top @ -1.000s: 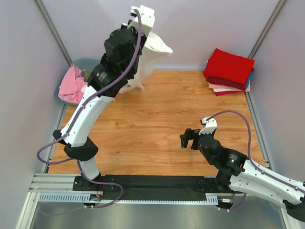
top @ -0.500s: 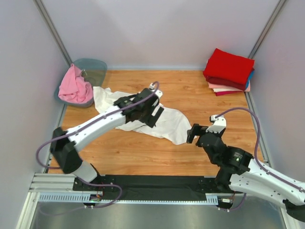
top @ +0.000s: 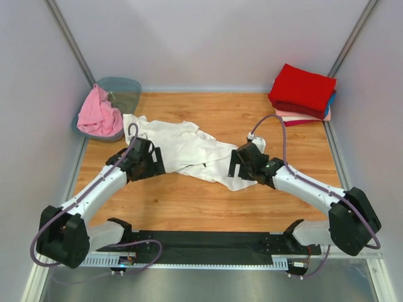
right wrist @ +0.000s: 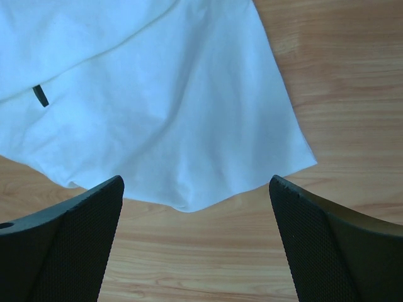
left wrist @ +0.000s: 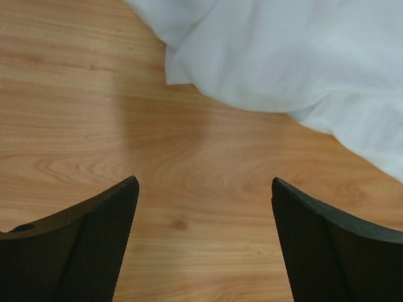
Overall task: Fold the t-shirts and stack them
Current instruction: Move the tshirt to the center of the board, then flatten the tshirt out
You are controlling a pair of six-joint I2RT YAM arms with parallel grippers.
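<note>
Only bare wood lies between my fingers and the white t-shirt's near corner (left wrist: 181,70) on the tub's side, so next my left gripper needs to move outward and down to straddle it.
A large white t-shirt (top: 189,150) lies crumpled and spread across the middle of the wooden table (top: 189,201). My left gripper (top: 154,165) sits low at its near left edge, open, with only bare wood between its fingers; in the left wrist view (left wrist: 203,180) the white t-shirt (left wrist: 283,56) lies just ahead. My right gripper (top: 236,167) is open at the shirt's near right corner; the right wrist view (right wrist: 196,178) has the shirt's hem (right wrist: 157,107) right at the fingertips. A pink t-shirt (top: 97,116) hangs out of the tub. Folded t-shirts (top: 303,87), red on top, are stacked at the back right.
The translucent grey-green tub (top: 129,88) stands at the back left corner. Pale walls enclose the table on three sides. A black rail (top: 208,239) with both arm bases runs along the near edge.
My left arm came down from high up, let go of the white t-shirt onto the table and drew back left. My right arm reached forward to the shirt's right edge.
</note>
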